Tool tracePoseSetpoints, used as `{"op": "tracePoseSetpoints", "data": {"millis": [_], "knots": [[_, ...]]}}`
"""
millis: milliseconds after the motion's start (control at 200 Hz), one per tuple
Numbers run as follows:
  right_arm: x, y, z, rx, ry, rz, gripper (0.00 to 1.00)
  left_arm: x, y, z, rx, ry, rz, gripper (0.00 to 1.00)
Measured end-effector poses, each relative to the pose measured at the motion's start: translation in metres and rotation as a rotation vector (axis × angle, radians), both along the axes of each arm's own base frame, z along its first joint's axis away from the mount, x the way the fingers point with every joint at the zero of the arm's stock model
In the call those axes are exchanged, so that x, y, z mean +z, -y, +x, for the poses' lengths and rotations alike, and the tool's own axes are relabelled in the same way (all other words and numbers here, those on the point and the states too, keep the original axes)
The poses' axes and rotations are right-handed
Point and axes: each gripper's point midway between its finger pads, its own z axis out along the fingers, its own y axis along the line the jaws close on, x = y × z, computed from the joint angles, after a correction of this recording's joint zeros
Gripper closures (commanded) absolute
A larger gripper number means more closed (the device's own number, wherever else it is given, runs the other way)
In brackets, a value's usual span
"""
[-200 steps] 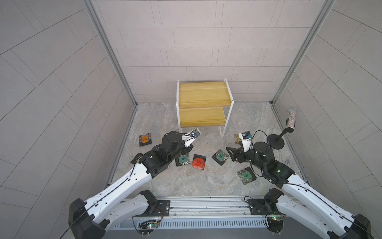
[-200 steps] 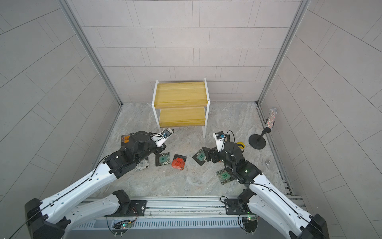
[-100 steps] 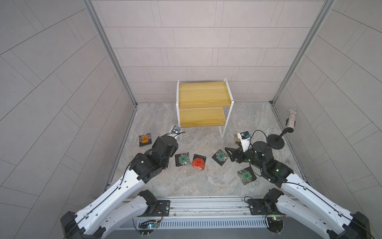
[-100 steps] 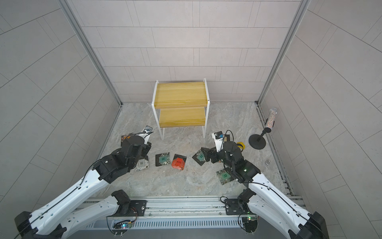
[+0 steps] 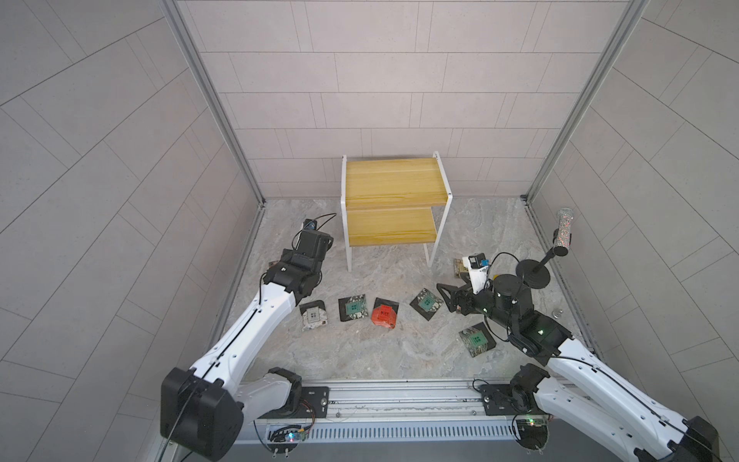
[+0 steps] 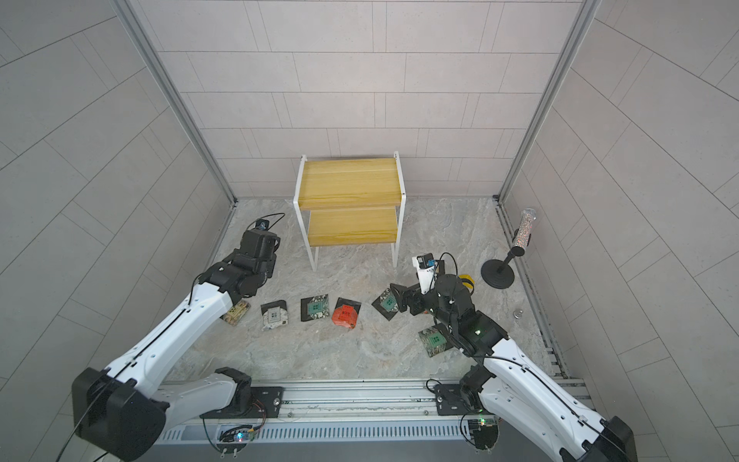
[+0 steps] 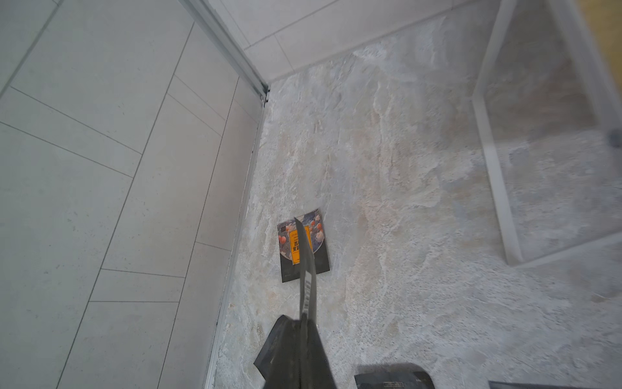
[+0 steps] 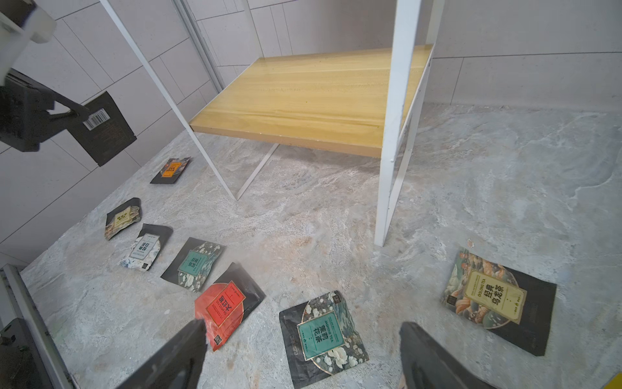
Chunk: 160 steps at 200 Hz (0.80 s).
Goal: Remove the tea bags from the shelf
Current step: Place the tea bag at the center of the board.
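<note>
The black tea bag (image 8: pixel 104 131) will go on the bare floor between the orange tea bag and the shelf's leg. My left gripper will move down there next and release it.
The shelf (image 5: pixel 394 182) (image 6: pixel 348 180) stands at the back with both wooden boards bare. Several tea bags lie on the floor in front: white (image 5: pixel 314 316), teal (image 5: pixel 354 307), red (image 5: pixel 384 314), jasmine teal (image 8: pixel 321 335), green (image 5: pixel 476 340) and tan (image 8: pixel 494 296). My left gripper (image 7: pixel 304 318) is shut on a black tea bag (image 8: pixel 104 131), seen edge-on in the left wrist view, held above an orange tea bag (image 7: pixel 286 246) near the left wall. My right gripper (image 8: pixel 303 325) (image 5: pixel 448 298) is open, just above the jasmine teal tea bag, holding nothing.
A black stand (image 5: pixel 534 274) with a glittery cylinder (image 5: pixel 564 232) sits by the right wall. A yellow object (image 6: pixel 466 278) shows behind the right wrist. The shelf's white legs (image 8: pixel 390 151) stand just beyond the right gripper. The left wall is close to the left gripper.
My left arm has swung left from in front of the shelf toward the left wall, carrying the tea bag. The right arm has barely moved.
</note>
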Motion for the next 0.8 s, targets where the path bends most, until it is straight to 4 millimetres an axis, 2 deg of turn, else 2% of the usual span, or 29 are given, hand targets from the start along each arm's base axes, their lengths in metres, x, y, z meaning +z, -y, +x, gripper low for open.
{"op": "tracePoseSetpoints", "data": {"millis": [170, 310, 565, 801], "knots": [[0.0, 0.0, 0.0, -0.001, -0.001, -0.001, 0.07, -0.031, -0.02, 0.018, 0.089, -0.072, -0.036, 1.0], [-0.001, 0.001, 0.001, -0.005, -0.003, -0.005, 0.07, -0.05, -0.027, 0.033, 0.131, -0.115, -0.069, 1.0], [-0.002, 0.003, 0.002, -0.021, -0.001, -0.012, 0.07, -0.077, -0.02, 0.068, 0.147, -0.177, -0.108, 1.0], [-0.001, 0.008, 0.002, -0.039, 0.004, -0.017, 0.07, -0.109, -0.016, 0.079, 0.157, -0.248, -0.11, 1.0]]}}
